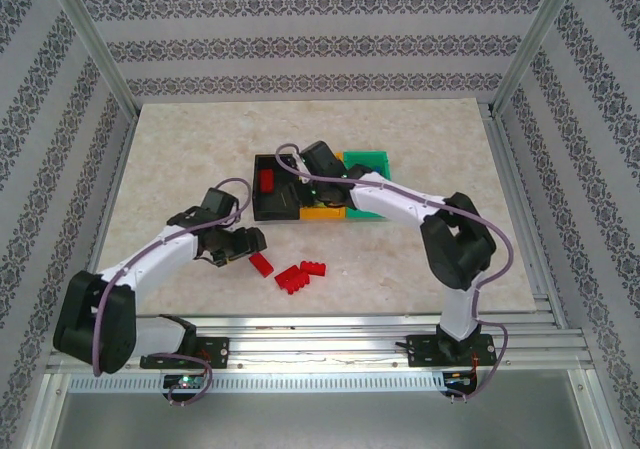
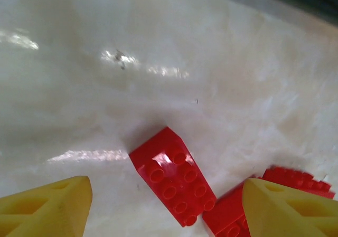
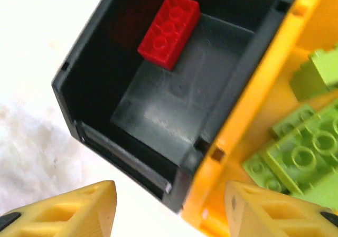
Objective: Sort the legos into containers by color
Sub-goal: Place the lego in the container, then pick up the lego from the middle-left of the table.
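Observation:
I will lower my left gripper over the red lego (image 1: 261, 264) (image 2: 175, 178), which lies slanted between the open yellow fingers, then close, and the closing fingers will turn the lego straight.
My left gripper (image 1: 246, 245) (image 2: 166, 197) hangs open low over the table. A red lego (image 1: 261, 263) (image 2: 173, 184) lies loose between its yellow fingers (image 2: 50, 205). Three more red legos (image 1: 292, 279) (image 2: 229, 218) lie just to its right. My right gripper (image 1: 305, 179) (image 3: 169, 195) is open and empty above the near corner where the black container (image 1: 272, 207) (image 3: 90, 73) meets the orange container (image 1: 322, 212) (image 3: 264, 89). A red lego (image 1: 267, 179) (image 3: 169, 30) lies in the black one. Lime green legos (image 3: 301, 152) fill the orange one. The green container (image 1: 368, 157) stands to the right.
The three containers stand side by side at the table's middle, partly covered by the right forearm (image 1: 400, 201). Patterned walls and metal frame posts (image 1: 90, 39) close in the table on three sides. A metal rail (image 1: 320, 329) runs along the near edge.

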`<action>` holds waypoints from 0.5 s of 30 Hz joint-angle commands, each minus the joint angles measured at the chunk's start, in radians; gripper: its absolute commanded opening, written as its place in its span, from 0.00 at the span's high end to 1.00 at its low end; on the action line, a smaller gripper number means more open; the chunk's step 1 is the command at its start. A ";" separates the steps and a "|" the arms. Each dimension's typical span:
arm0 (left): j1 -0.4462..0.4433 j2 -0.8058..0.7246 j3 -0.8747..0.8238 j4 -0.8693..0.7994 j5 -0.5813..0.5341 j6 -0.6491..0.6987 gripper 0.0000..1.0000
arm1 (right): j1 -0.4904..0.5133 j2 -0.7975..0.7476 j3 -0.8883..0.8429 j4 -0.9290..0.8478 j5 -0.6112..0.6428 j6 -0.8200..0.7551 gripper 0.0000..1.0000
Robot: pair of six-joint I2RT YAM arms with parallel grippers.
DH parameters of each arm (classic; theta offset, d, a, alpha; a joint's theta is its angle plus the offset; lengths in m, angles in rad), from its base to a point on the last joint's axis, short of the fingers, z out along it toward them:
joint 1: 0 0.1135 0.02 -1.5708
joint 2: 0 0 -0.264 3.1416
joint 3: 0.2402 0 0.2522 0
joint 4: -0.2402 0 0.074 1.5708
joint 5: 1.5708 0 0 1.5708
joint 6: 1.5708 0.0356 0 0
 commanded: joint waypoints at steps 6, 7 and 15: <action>-0.108 0.111 0.070 -0.113 -0.105 -0.002 0.25 | 0.012 -0.196 -0.215 0.088 0.105 0.007 0.43; -0.119 0.122 0.077 -0.109 -0.113 -0.008 0.25 | 0.013 -0.208 -0.231 0.096 0.113 0.009 0.43; -0.183 0.227 0.135 -0.099 -0.128 -0.027 0.29 | 0.020 -0.231 -0.267 0.103 0.141 0.000 0.43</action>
